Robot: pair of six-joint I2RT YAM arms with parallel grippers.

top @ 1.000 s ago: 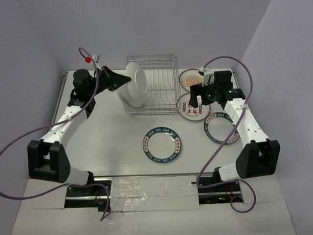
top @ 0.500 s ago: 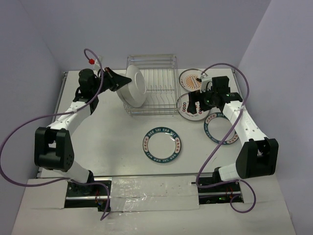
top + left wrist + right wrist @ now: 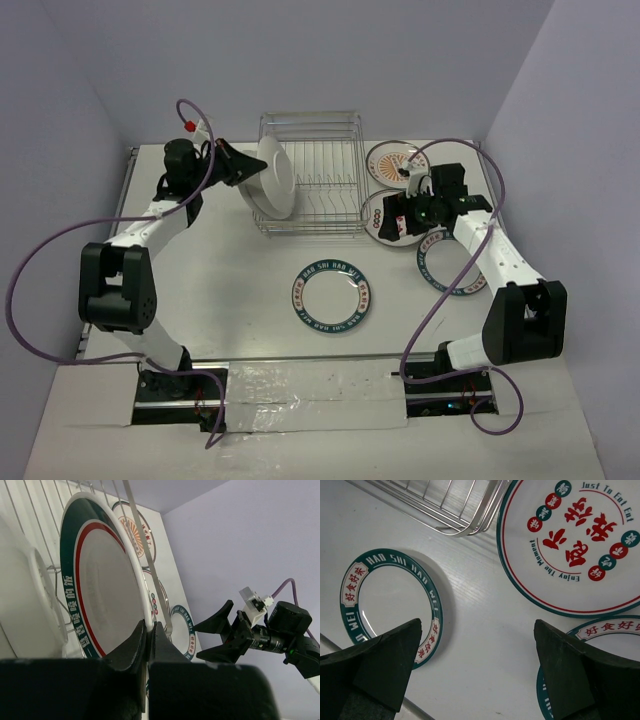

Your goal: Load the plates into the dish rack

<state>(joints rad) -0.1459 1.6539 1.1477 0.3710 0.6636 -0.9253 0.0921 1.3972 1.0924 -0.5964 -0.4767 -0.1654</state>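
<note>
My right gripper moves back, left in the top view, and down to the mid-table plate next, astride its nearer teal rim (image 3: 366, 287) (image 3: 437, 628), as it's clear of the others.
My left gripper (image 3: 247, 167) is shut on the rim of a white plate (image 3: 276, 180) with a teal rim and a red ring, held upright at the left end of the silver wire dish rack (image 3: 325, 175). In the left wrist view the jaws (image 3: 148, 630) pinch that plate's (image 3: 100, 590) edge, and a second plate's white underside (image 3: 25, 605) stands beside it. My right gripper (image 3: 405, 213) is open and empty above the table (image 3: 480, 670). It hovers between a teal-ringed plate (image 3: 390, 605) and a red-lettered plate (image 3: 575, 545).
Several plates lie flat on the table: an orange-centred one (image 3: 393, 160) right of the rack, the red-lettered one (image 3: 384, 222), one under my right arm (image 3: 455, 262), and one at mid-table (image 3: 333, 296). Purple cables loop over both arms. Walls close in the back and sides.
My left gripper has carried its plate a little further in at the rack's left end, and the arm has straightened. My right gripper has shifted slightly left and lower over the flat plates.
</note>
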